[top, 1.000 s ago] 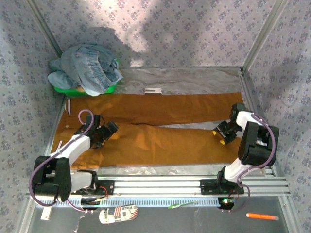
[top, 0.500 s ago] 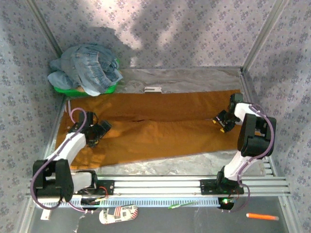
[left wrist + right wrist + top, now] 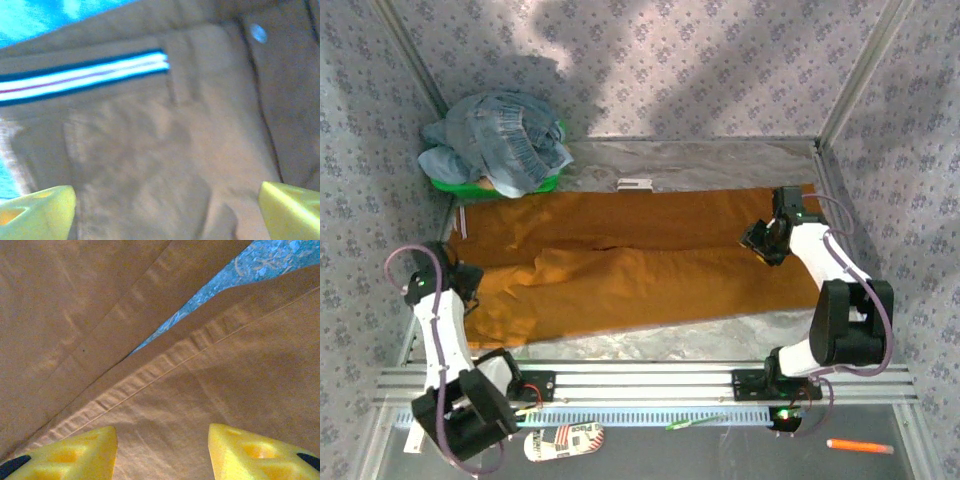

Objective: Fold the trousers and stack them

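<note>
The robot will next pull its left gripper back and lower it onto the trousers' near edge by the striped waistband.
The ochre trousers [image 3: 650, 265] lie flat across the table, waist to the left and both legs running right. My left gripper [image 3: 462, 281] hovers at the waist end. In the left wrist view its yellow fingertips [image 3: 42, 207] stand wide apart over the waistband's striped lining [image 3: 85, 80] and a button [image 3: 258, 33], so the left gripper [image 3: 165, 207] is open with nothing between the fingers. My right gripper [image 3: 758, 243] is over the leg ends. It [image 3: 162, 442] is open above a stitched inner-leg seam [image 3: 165, 365], the cloth flat below.
A green tub [image 3: 455, 184] heaped with blue jeans [image 3: 500, 145] stands at the back left. A small white tag [image 3: 635, 185] lies behind the trousers. Metal rails [image 3: 650, 385] run along the front edge, with an orange pen [image 3: 860, 446] beyond. Patterned walls close in both sides.
My left gripper has swung left from the thigh area to the waist end. My right gripper has moved back and left, and the near leg's front edge has shifted away from the rails.
</note>
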{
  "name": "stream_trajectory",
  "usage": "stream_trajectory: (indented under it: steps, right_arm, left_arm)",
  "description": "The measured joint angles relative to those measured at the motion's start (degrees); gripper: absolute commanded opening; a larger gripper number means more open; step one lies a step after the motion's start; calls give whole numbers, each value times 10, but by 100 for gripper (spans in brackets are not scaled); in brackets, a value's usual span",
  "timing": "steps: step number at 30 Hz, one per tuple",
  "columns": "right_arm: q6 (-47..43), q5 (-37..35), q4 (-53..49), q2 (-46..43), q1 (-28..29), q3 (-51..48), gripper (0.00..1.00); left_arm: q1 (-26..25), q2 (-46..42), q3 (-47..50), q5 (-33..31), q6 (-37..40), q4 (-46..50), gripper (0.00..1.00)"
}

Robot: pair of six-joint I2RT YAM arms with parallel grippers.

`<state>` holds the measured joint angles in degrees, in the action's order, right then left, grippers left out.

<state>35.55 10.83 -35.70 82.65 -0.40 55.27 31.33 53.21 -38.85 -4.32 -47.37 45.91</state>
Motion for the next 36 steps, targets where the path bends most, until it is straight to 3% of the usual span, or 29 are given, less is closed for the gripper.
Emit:
stream_trajectory:
  steps: [3, 6, 20, 26, 32, 36]
  right_arm:
    - [-5, 10, -1, -3, 14, -4, 53]
    - [-7, 21, -1, -3, 33, -11, 52]
    - [-11, 36, -1, -3, 54, -42, 52]
    - [-14, 36, -1, -4, 54, -49, 52]
    - [-16, 35, -1, -22, 54, -49, 52]
    - [-16, 35, -2, -28, 54, -49, 52]
  left_arm:
    - [69, -7, 20, -9, 4, 5, 87]
    - [92, -13, 39, -20, -3, 9, 87]
    - [96, -14, 139, -17, -38, -48, 79]
    - [96, -14, 163, -17, -46, -83, 61]
    - [96, -26, 172, -20, -48, -87, 57]
    - [96, -41, 180, -22, -49, -87, 46]
